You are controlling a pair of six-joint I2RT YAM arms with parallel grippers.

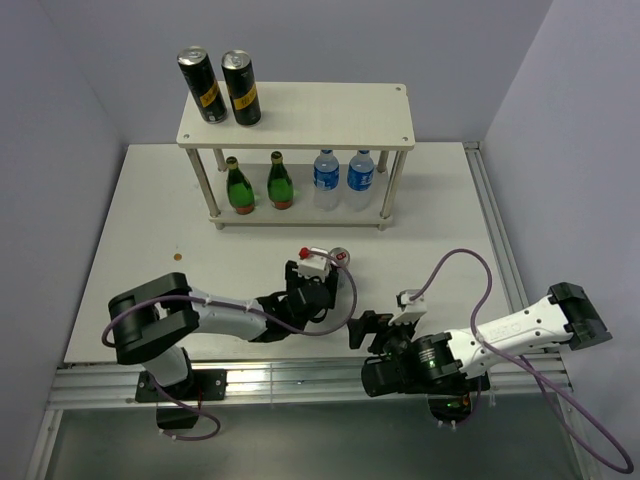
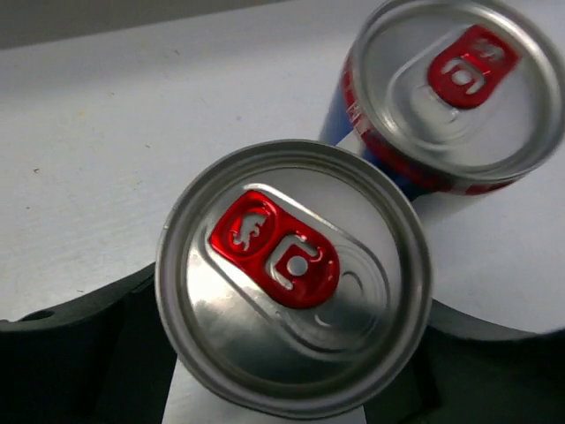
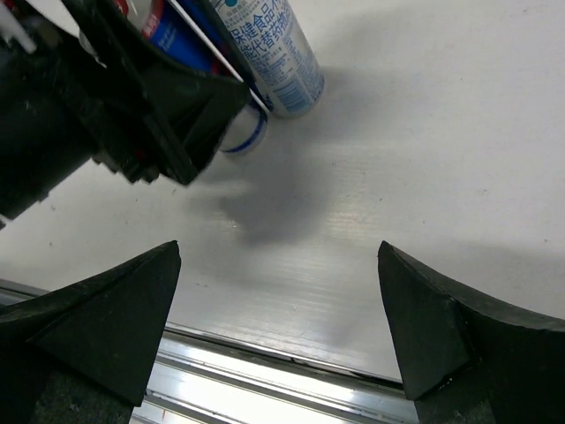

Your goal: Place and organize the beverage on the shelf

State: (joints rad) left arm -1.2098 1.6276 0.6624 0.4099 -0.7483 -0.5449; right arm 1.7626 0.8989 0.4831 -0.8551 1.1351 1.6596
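Observation:
The robot's right gripper has only bare table in its open gap, so next it will go outward and to the left in the top view, onto the second slim can [image 1: 340, 257] [image 3: 278, 62].
The pale wood shelf [image 1: 330, 110] stands at the back. Two black cans [image 1: 220, 88] stand on its top board at the left. Two green bottles [image 1: 259, 185] stand on the lower tier at the left. My left gripper [image 1: 316, 278] is shut on a slim blue-silver-red can [image 2: 294, 278], upright between its fingers [image 2: 79, 340]; the wrist camera hides that can in the top view. The second slim can [image 1: 340, 257] stands right beside it and also shows in the left wrist view [image 2: 455, 88] and the right wrist view [image 3: 282, 53]. My right gripper [image 1: 362, 330] is open and empty, its gap [image 3: 278, 309] over bare table near the front edge.
Two clear water bottles with blue labels [image 1: 343, 178] fill the right half of the lower tier. The right part of the top board is bare. A metal rail [image 1: 300, 380] runs along the table's front edge. Walls close in on the left, back and right.

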